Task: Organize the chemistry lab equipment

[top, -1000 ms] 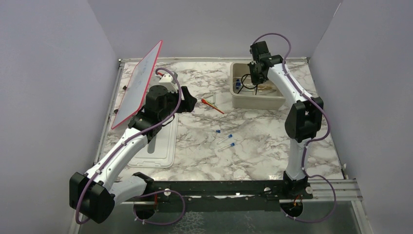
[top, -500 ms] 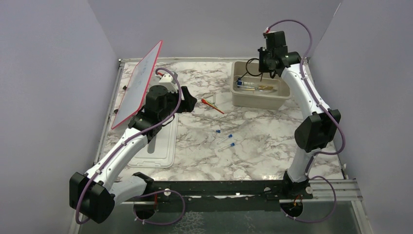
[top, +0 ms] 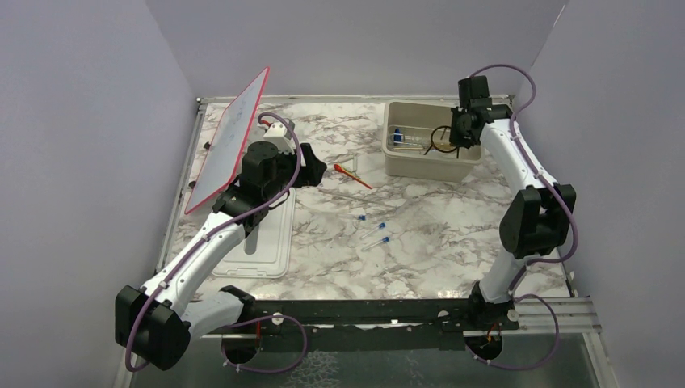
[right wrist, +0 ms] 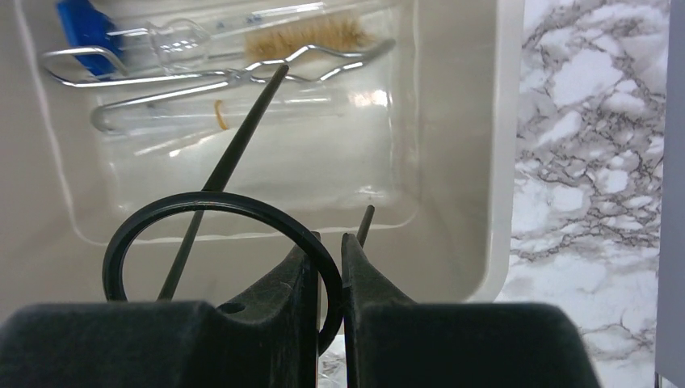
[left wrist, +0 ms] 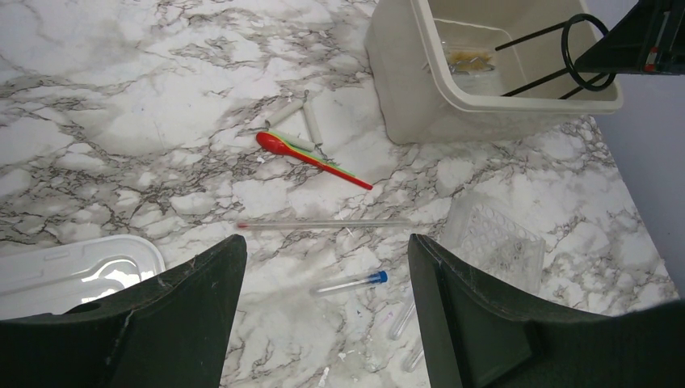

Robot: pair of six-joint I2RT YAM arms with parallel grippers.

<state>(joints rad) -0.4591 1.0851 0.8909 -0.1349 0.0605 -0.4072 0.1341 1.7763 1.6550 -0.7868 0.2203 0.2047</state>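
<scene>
The spot on the bare bottom of the tub beside the silvery wire tongs is clear. My right gripper will lower the black wire ring there legs-first and release it.
My right gripper is shut on the black wire ring. It holds the ring over the right end of the beige tub, with the legs pointing down into it. Silvery wire tongs, a blue piece and clear tubes lie on the tub floor. My left gripper hangs open and empty over the table middle. A blue-capped tube lies below it. A red spoon and a long thin clear rod lie farther out.
A red-framed white board leans at the back left. The slotted lid lies under my left arm. A clear well plate sits near the tub. Purple walls close in both sides.
My right arm has carried the black wire ring rightward across the tub, from its left part to its right end. The left arm has not moved.
</scene>
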